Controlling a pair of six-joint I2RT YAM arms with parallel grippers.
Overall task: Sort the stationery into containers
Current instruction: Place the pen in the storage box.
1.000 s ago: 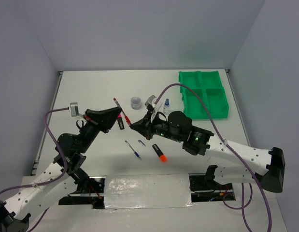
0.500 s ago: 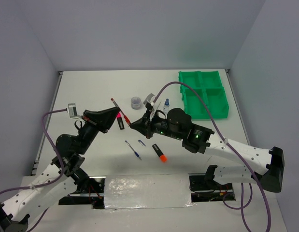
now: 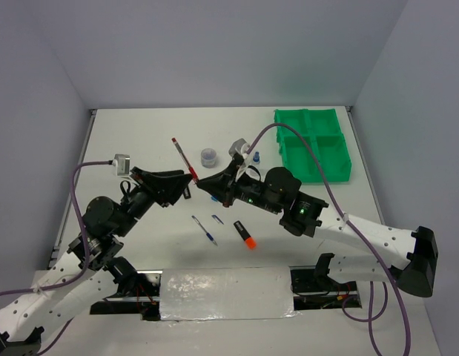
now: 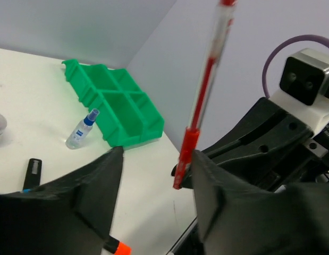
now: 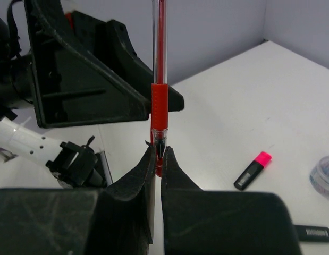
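Next, my right gripper will swing right in the top view and down to the empty section of the tray by the bottle and release the pen.
A thin red pen (image 5: 158, 64) stands upright over the table, and my right gripper (image 5: 158, 151) is shut on its lower tip. From above the red pen (image 3: 182, 154) leans up and to the left between the two arms. My left gripper (image 4: 156, 154) is open, its right finger close beside the pen (image 4: 202, 101) and the left finger well clear. In the top view the left gripper (image 3: 187, 182) and right gripper (image 3: 200, 182) nearly meet. The green four-compartment tray (image 3: 312, 148) sits at the back right.
On the table lie an orange highlighter (image 3: 245, 234), a blue pen (image 3: 205, 231), a pink highlighter (image 5: 253, 170), a blue-ended highlighter (image 4: 30, 171), a blue-capped bottle (image 3: 255, 158) and a round tub (image 3: 208, 156). Both arms crowd the table's middle.
My left gripper has opened and let go of the red pen. The right gripper stays shut on the pen, which now stands a little higher.
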